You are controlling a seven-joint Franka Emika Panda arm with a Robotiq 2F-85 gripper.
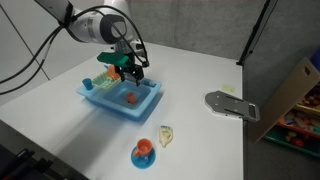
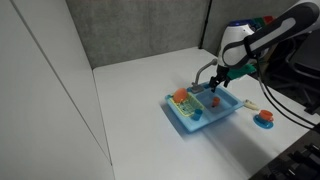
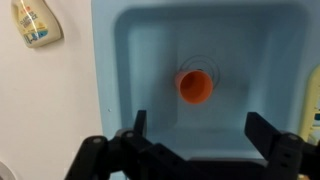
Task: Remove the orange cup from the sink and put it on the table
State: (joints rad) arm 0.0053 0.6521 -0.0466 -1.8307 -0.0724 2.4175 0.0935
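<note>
My gripper moves down into the sink next, then brings its open fingers around the sides of the orange cup [image 3: 195, 86], where the basin is empty.
A small orange cup [image 3: 195, 86] stands upright, mouth up, in the basin of a light blue toy sink [image 3: 140, 40]. It also shows in both exterior views [image 1: 129, 98] [image 2: 213, 100]. My gripper [image 3: 195, 128] hangs straight above the basin, open and empty, with the cup just ahead of the gap between its fingers. In the exterior views the gripper [image 1: 131, 74] [image 2: 218, 82] is a little above the sink [image 1: 112, 103] [image 2: 185, 116].
On the white table [image 1: 60, 130] near the sink lie an orange piece on a blue disc [image 1: 144, 152] [image 2: 264, 119], a pale yellow bottle-shaped toy [image 1: 166, 135] [image 3: 36, 22], and a grey device [image 1: 230, 104]. Small toys [image 1: 103, 75] [image 2: 181, 96] sit on the sink's side section.
</note>
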